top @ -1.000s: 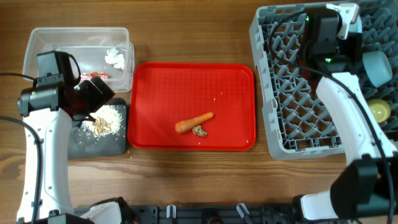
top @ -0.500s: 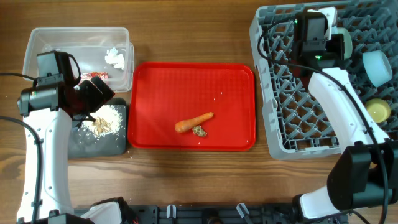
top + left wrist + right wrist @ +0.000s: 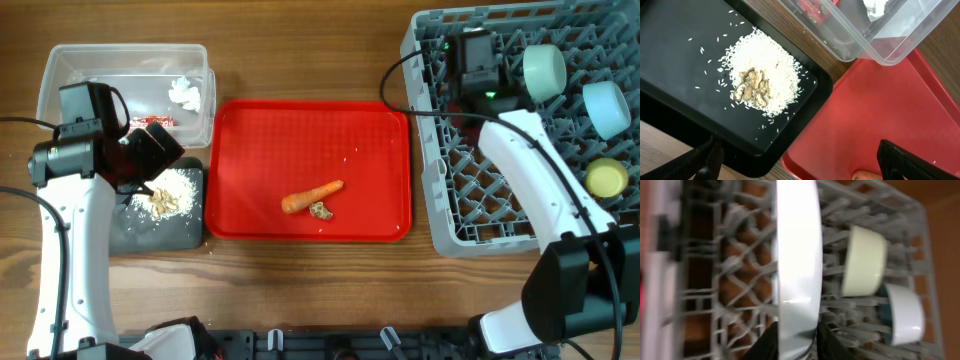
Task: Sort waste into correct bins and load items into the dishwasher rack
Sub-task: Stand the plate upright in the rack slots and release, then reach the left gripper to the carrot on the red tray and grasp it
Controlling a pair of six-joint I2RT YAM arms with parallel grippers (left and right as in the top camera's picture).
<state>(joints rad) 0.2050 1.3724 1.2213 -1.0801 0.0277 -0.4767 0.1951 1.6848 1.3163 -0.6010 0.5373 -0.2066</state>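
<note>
The carrot's thicker half [image 3: 301,200] lies below, to the gripper's right in the overhead view, so my left gripper will next swing over the red tray [image 3: 260,150] and down onto it.
A wide light-blue dish [image 3: 797,265] stands on edge among the pegs of the grey dishwasher rack [image 3: 470,200]. My right gripper [image 3: 799,342] has a dark finger close on each side of its rim; blur hides whether they touch. In the overhead view my right arm hides the dish. A mint bowl [image 3: 545,68], a blue bowl [image 3: 605,105] and a yellow cup [image 3: 607,178] sit in the rack. My left gripper [image 3: 805,165] hangs open and empty over the black tray [image 3: 670,65] with its rice [image 3: 765,70]. An orange carrot [image 3: 312,197] and a brown scrap [image 3: 321,210] lie on the red tray [image 3: 260,150].
The clear tub [image 3: 60,80] at the back left holds a white tissue [image 3: 185,93] and a red wrapper [image 3: 152,122]. Brown bits [image 3: 752,87] lie on the rice. Tub, black tray and red tray stand edge to edge; the rack sits right of the red tray.
My right arm has swung left across the back of the rack, uncovering the mint bowl. My left arm has not moved.
</note>
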